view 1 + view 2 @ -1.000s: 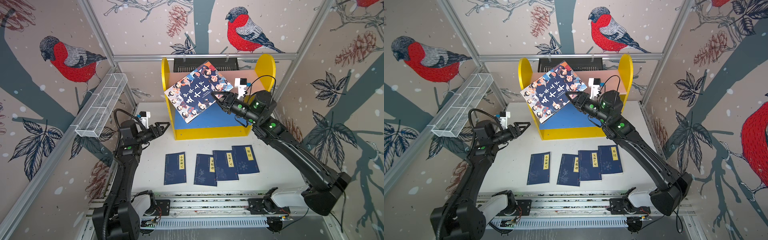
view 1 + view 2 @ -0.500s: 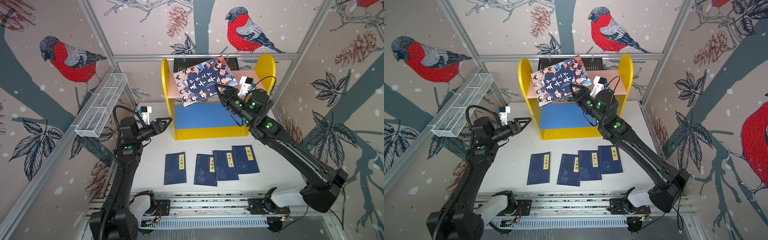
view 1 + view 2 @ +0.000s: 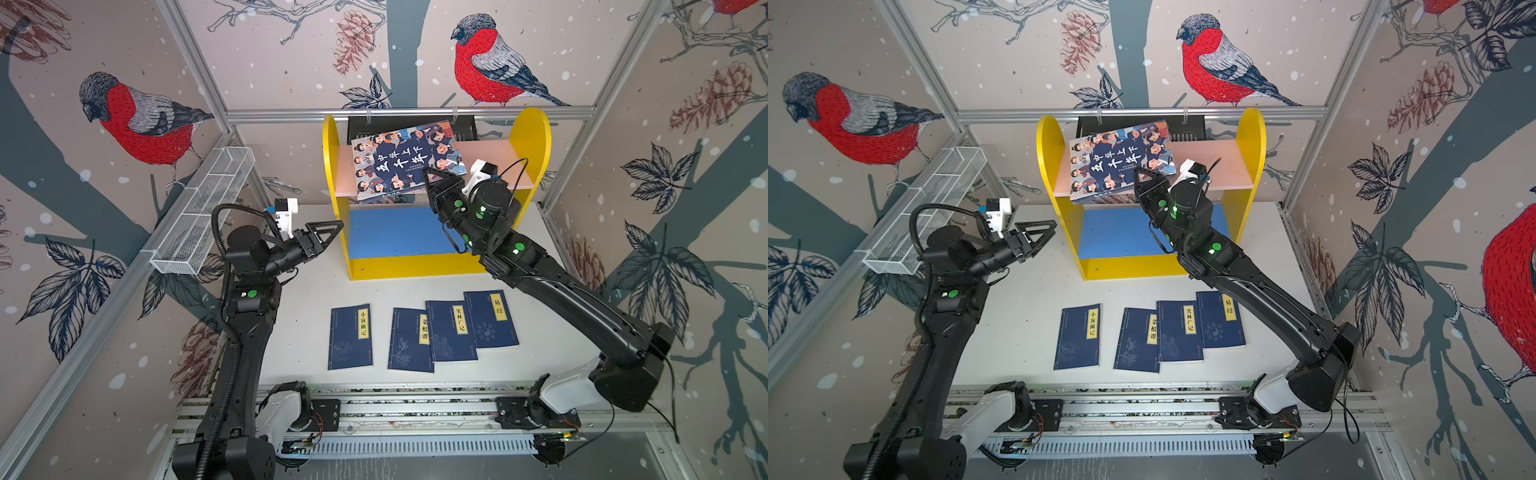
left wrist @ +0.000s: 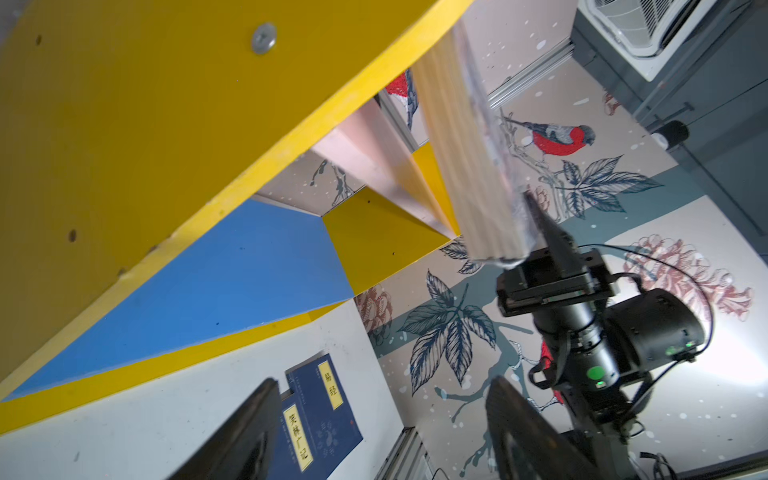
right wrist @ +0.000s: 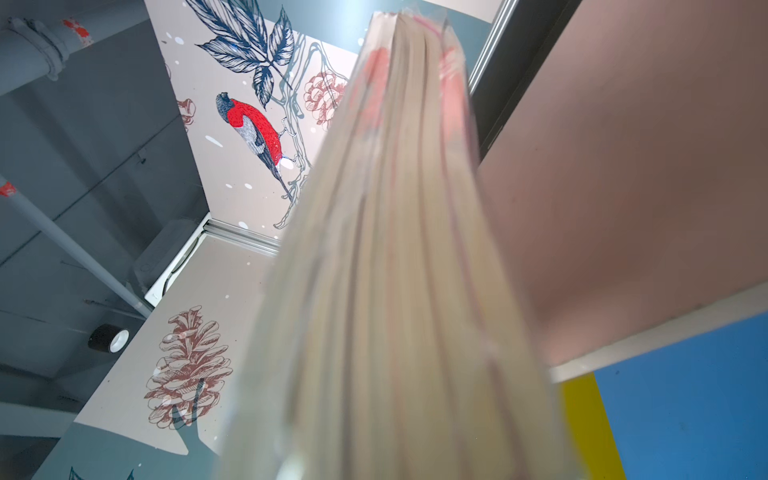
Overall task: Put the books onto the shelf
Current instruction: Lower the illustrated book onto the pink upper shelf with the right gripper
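Note:
The book is still tilted. My right gripper will next move down, lay the book flat on the pink upper board [image 3: 346, 169] [image 5: 632, 192] below the gripper and let go.
The large book [image 3: 405, 160] [image 3: 1121, 162] with the cartoon cover is tilted over the pink upper board of the yellow shelf [image 3: 415, 266] [image 3: 1129, 268]. Its lower edge is at the board's front edge. My right gripper [image 3: 436, 178] [image 3: 1144, 176] is shut on its lower right corner. In the right wrist view the book's page edge [image 5: 395, 291] hides the jaws. Several thin navy books [image 3: 350, 336] [image 3: 1077, 336] lie flat on the table in front of the shelf. My left gripper [image 3: 328, 232] [image 4: 382, 384] is open and empty beside the shelf's left side panel.
A white wire-mesh basket [image 3: 203, 216] hangs on the left wall. A black slotted tray [image 3: 411, 124] hangs behind the shelf. The arms' base rail [image 3: 415, 411] runs along the table's front edge. Patterned walls close in the left, back and right sides.
My right gripper has turned the large book from a slant at the shelf's left front to over the pink board. My left gripper has moved closer to the shelf's side panel.

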